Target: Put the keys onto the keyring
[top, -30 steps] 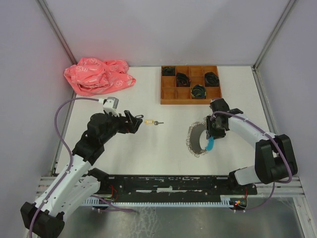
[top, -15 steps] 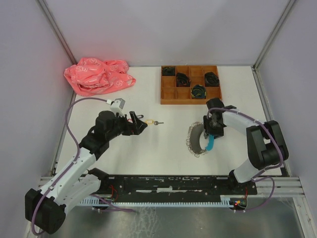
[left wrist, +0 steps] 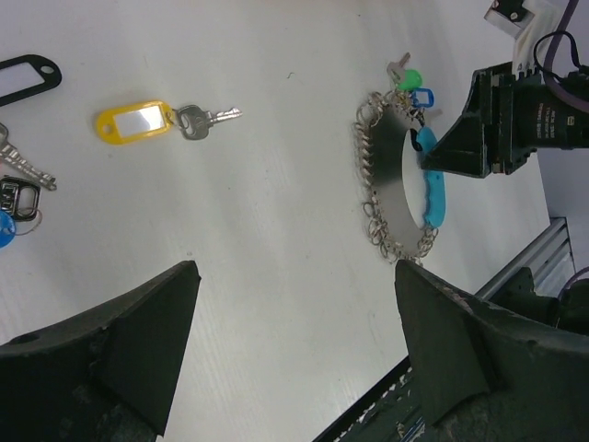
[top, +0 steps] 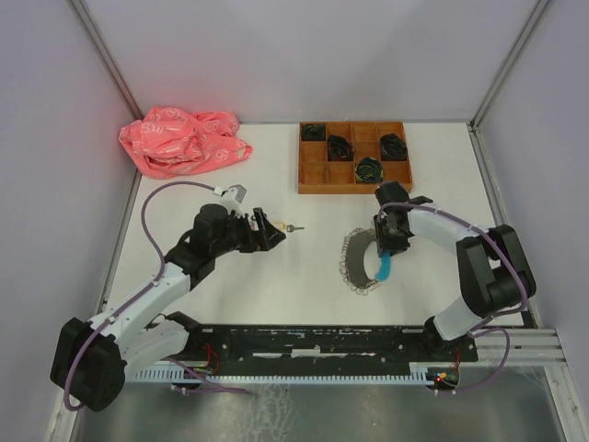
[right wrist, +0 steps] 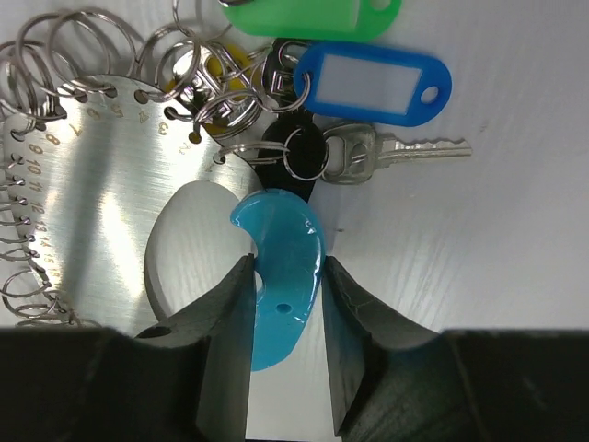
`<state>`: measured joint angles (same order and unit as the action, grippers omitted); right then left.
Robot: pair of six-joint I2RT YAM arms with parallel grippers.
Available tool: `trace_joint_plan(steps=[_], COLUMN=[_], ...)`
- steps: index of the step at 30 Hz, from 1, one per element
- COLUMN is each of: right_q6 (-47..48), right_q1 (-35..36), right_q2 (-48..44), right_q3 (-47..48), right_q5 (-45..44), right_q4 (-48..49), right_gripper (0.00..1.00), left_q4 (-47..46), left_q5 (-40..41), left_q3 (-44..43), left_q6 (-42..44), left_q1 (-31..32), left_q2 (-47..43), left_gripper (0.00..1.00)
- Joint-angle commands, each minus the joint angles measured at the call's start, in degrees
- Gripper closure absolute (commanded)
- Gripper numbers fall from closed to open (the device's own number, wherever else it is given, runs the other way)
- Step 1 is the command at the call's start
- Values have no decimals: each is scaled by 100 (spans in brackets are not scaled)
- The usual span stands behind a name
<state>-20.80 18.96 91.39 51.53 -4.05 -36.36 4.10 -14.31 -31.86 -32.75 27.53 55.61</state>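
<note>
Next, my right gripper carries the keyring [top: 361, 261] to its left in the top view, nearer the yellow-tagged key. It will then release it on the bare table.
A silver key with a yellow tag [left wrist: 136, 122] lies on the white table ahead of my left gripper [left wrist: 294, 318], which is open and empty well above the table. In the top view that key [top: 282, 225] is right at my left gripper [top: 272, 231]. The keyring [top: 361, 261] lies right of centre: a metal plate [right wrist: 92, 175] edged with many split rings, with blue [right wrist: 377, 81] and green [right wrist: 313, 14] tagged keys on it. My right gripper [right wrist: 285, 304] is shut on its light-blue curved section [right wrist: 281, 262], also visible in the top view [top: 384, 268].
A wooden compartment tray [top: 313, 175] holding black coiled bundles stands at the back. A crumpled pink bag [top: 182, 140] lies at the back left. More keys [left wrist: 20, 166] and a black tag [left wrist: 23, 78] lie at the left edge of the left wrist view.
My left arm has reached right, up to the yellow-tagged key. My right gripper has shifted slightly left and back, holding the keyring's blue section, and the ring moved slightly with it.
</note>
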Motion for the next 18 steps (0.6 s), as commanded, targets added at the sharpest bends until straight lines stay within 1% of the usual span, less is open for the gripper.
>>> trace_joint_plan(steps=[1,5,10,18], right_q6=[304,604,1000,1547], right_q1=[333,684,1112,1699], right_q2=[-385,-456,-478,-494], right_q3=[197,366,580,769], right_q5=[-38,-189,-280,-443], right_q4=[171,155,207,243], right_gripper=[67,70,72,74], left_q4=[-824,-1108,-1535,-2014], left_q5=[-292,-376,-524,-713], left_q3=[-10,-48,-58,-147], left_q6=[-385,-458,-583,-690], left_q1=[85,168,276,418], left_q2=[302,743,1260,1970], left_gripper=[7,7,7,8])
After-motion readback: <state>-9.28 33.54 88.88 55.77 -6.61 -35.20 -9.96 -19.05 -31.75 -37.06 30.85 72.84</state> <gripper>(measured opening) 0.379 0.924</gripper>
